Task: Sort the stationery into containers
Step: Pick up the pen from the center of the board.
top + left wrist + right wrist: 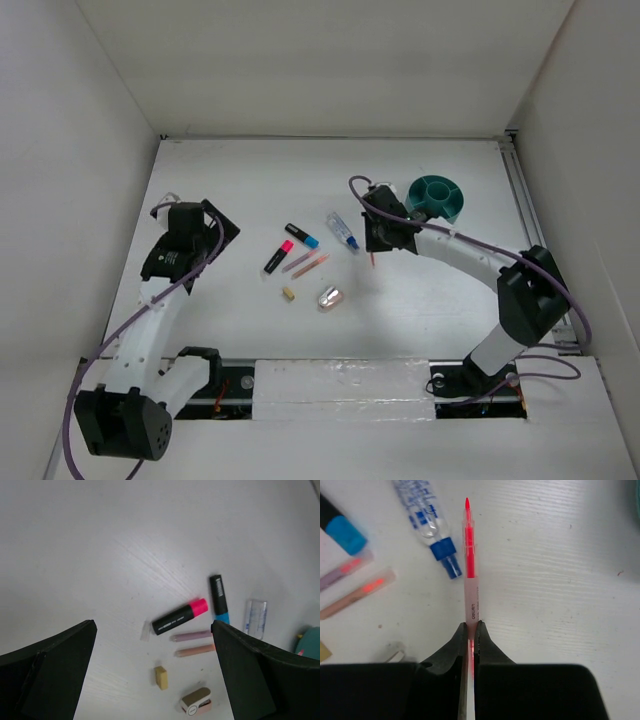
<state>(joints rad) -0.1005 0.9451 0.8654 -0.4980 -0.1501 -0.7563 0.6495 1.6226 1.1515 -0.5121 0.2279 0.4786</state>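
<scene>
The small clear cap lies below the left gripper and to its right in the top view, so the left gripper will go down that way next, with its open fingers on both sides of the cap, across its narrow width.
My right gripper (377, 243) is shut on a thin pink pen (469, 555) with a red tip and holds it above the table, left of the round teal bowl (437, 196). The jaws (470, 626) pinch the pen's barrel. On the table lie a pink-capped black marker (180, 616), a blue-capped black marker (219, 599), a clear blue-capped tube (427, 515), two thin pink pens (192, 643), a tan block (160, 676) and a silver-pink piece (196, 700). My left gripper (153, 628) is open and empty, hovering left of these items.
White walls enclose the table on three sides. A metal rail (530, 215) runs along the right edge behind the bowl. The bowl's edge also shows in the left wrist view (311, 641).
</scene>
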